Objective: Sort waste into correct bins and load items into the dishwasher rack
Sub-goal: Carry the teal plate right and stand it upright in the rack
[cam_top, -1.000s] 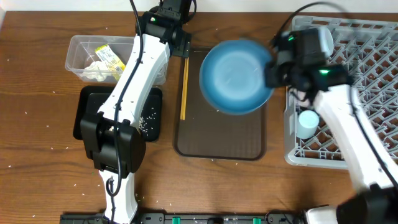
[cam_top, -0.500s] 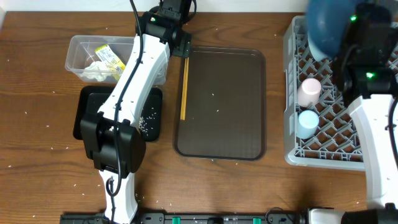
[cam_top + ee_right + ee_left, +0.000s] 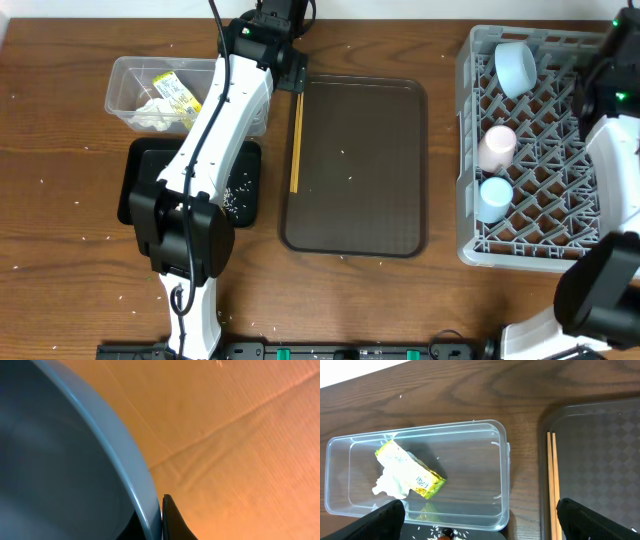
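Note:
My right gripper needs to move down next toward the grey rack's far corner opposite the small light-blue bowl [image 3: 515,65] to let go of the dish's rim. That corner is below my gripper.
My right gripper [image 3: 161,519] is shut on the rim of the large blue dish [image 3: 55,465], which fills the left of the right wrist view and does not show overhead. The right arm [image 3: 612,80] shows overhead, at the grey rack's [image 3: 466,150] far right corner. The rack holds a small light-blue bowl [image 3: 515,65], a pink cup [image 3: 497,147] and a light-blue cup [image 3: 492,197]. Chopsticks [image 3: 296,140] lie on the brown serving tray's left edge. My left gripper [image 3: 480,530] is open over the clear tub [image 3: 502,485], which holds the wrapper [image 3: 410,470] and tissue [image 3: 390,485].
The black tray [image 3: 140,170] with loose rice [image 3: 237,195] lies in front of the clear tub [image 3: 125,75], partly under the left arm. The brown serving tray [image 3: 355,165] lies mid-table. Rice grains are scattered on the wood. A tan surface lies behind the dish in the right wrist view.
My right arm carried the blue dish from above the serving tray rightward over the rack and out of the overhead view, uncovering the bowl and cups. The left arm has not moved.

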{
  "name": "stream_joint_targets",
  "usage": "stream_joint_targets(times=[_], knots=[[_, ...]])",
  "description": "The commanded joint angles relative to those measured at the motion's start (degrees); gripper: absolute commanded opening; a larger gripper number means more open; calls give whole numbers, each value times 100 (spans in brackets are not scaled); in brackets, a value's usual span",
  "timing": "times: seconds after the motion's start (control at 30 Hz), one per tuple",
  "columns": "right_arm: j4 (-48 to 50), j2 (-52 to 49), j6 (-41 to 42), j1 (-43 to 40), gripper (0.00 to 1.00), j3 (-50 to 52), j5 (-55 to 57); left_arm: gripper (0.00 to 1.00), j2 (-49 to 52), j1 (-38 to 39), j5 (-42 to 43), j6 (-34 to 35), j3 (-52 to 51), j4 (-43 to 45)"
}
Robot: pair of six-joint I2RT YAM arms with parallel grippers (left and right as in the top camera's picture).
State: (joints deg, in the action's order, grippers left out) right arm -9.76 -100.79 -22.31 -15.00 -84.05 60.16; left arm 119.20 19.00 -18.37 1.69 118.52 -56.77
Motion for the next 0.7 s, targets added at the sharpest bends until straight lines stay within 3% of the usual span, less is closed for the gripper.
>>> stream_joint_targets(times=[0.0, 0.67], knots=[[201, -13, -92, -245, 1, -79, 433, 98, 44, -7, -57, 55, -22, -17], [435, -136, -481, -831, 1, -68, -640, 98, 44, -7, -57, 55, -22, -17]])
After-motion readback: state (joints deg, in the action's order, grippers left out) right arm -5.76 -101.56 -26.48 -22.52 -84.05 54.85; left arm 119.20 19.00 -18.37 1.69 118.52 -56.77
